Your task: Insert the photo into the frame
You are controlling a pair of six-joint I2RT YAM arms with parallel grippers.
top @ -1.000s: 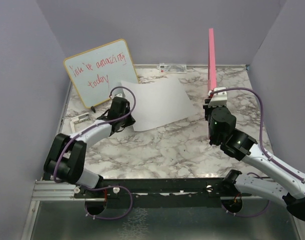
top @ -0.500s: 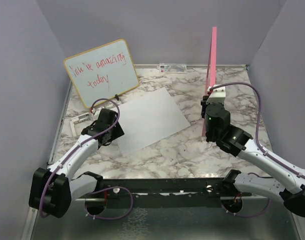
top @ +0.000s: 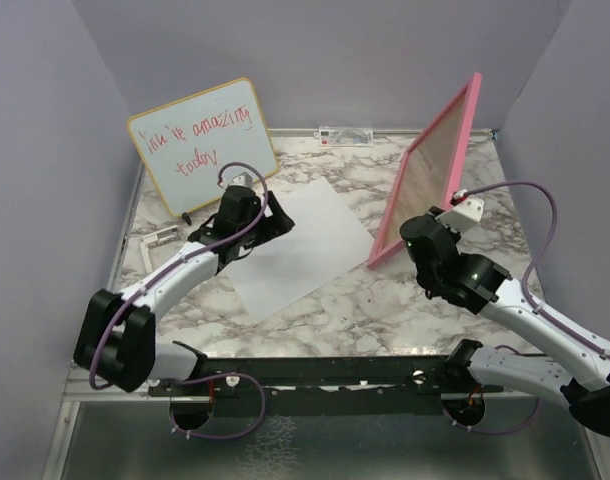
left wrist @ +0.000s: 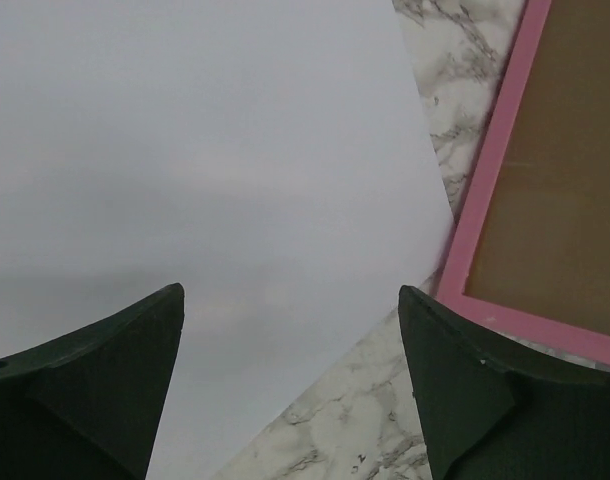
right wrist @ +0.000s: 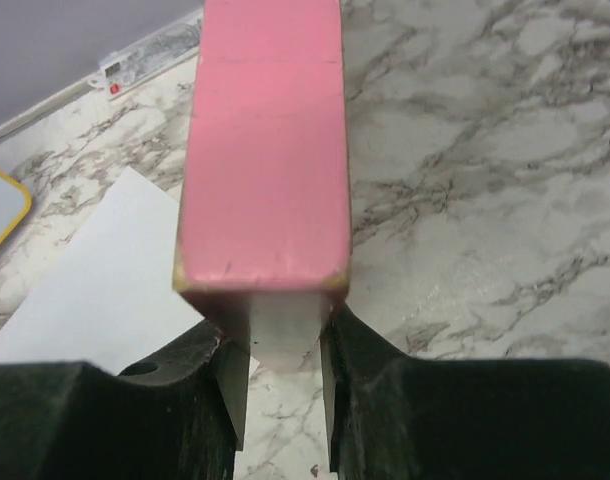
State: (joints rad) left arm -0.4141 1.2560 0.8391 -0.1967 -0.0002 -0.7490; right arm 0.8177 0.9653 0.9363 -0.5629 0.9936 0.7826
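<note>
Bare marble lies below my right gripper and to its right in the top view, so next I lower the frame's raised side that way and release it.
The photo [top: 303, 240] lies flat on the marble table, white reverse up; its picture side is hidden. My left gripper [top: 277, 222] hovers open over the sheet's left part, with nothing between its fingers. In the left wrist view the photo [left wrist: 205, 170] fills the picture above the open gripper [left wrist: 290, 390], and the frame's pink border [left wrist: 485, 220] shows at the right. The frame [top: 437, 160] stands tilted on its lower edge at the right, brown face towards the camera. My right gripper [top: 410, 234] is shut on its lower border. The right wrist view shows the frame [right wrist: 265, 150] clamped in that gripper [right wrist: 277, 390].
A yellow-edged whiteboard [top: 200, 140] with red handwriting leans at the back left, close behind the left arm. A small white label strip [top: 343, 135] lies along the back wall. A metal bracket [top: 155, 238] sits at the left edge. Purple walls enclose the table.
My left gripper has opened and let go of the photo, which now lies flat. The right arm has turned the frame from edge-on to tilted, so its brown face shows.
</note>
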